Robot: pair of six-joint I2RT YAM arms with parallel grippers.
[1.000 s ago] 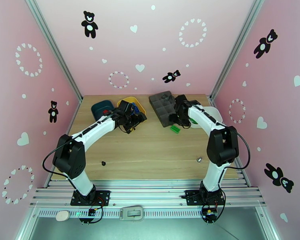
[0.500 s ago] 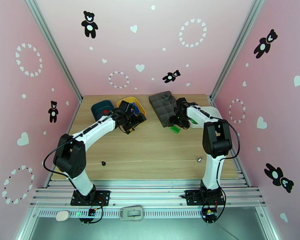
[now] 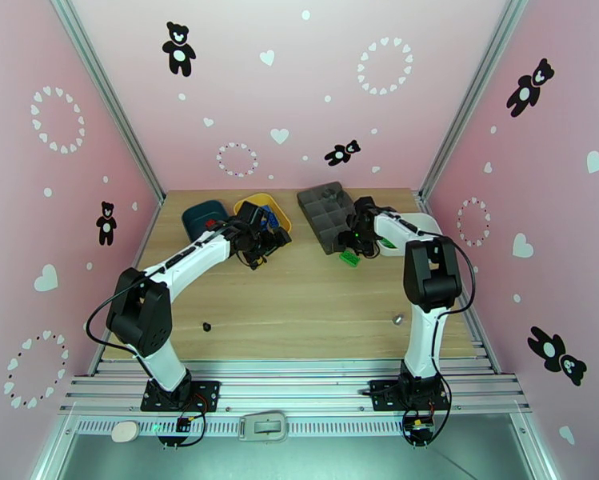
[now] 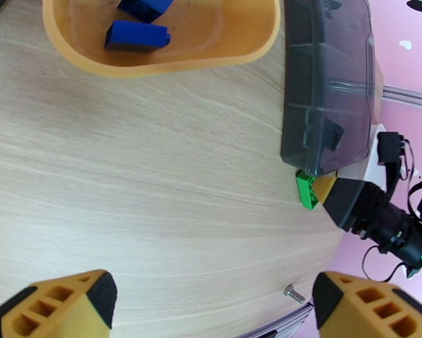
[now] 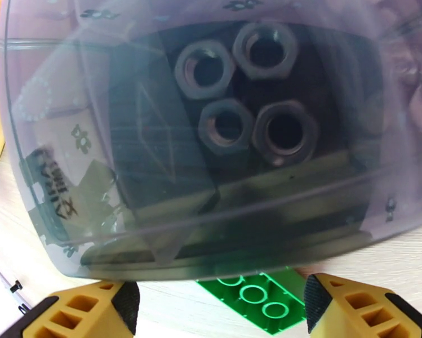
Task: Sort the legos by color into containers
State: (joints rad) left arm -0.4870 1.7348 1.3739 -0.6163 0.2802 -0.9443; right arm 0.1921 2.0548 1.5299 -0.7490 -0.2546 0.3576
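My right gripper turns and moves back and down over the loose end of the green lego [image 3: 349, 258] next, because it lies slantwise between my fingers.
A green lego [image 3: 349, 258] lies on the table against the near edge of a dark grey compartment tray [image 3: 323, 211]. My right gripper [image 3: 353, 248] hangs open right over it. In the right wrist view the green lego [image 5: 256, 297] sits between the open yellow fingertips [image 5: 82, 311], partly under the tray's rim. My left gripper [image 3: 270, 242] stands open and holds nothing, just in front of the yellow container [image 3: 261, 205]. Two blue legos [image 4: 136, 36] lie in the yellow container [image 4: 244, 46]. The teal container [image 3: 202, 217] is at the far left, the white container [image 3: 424, 227] at the far right.
The grey compartment tray [image 5: 154, 136] holds several metal nuts [image 5: 233, 85] under a tinted lid. A tiny black bit [image 3: 207, 326] and a small metal piece [image 3: 396, 319] lie near the table's front. Bare wood lies between the two arms.
My right arm has folded in and its gripper has come forward and down over the green lego. The left arm has hardly moved.
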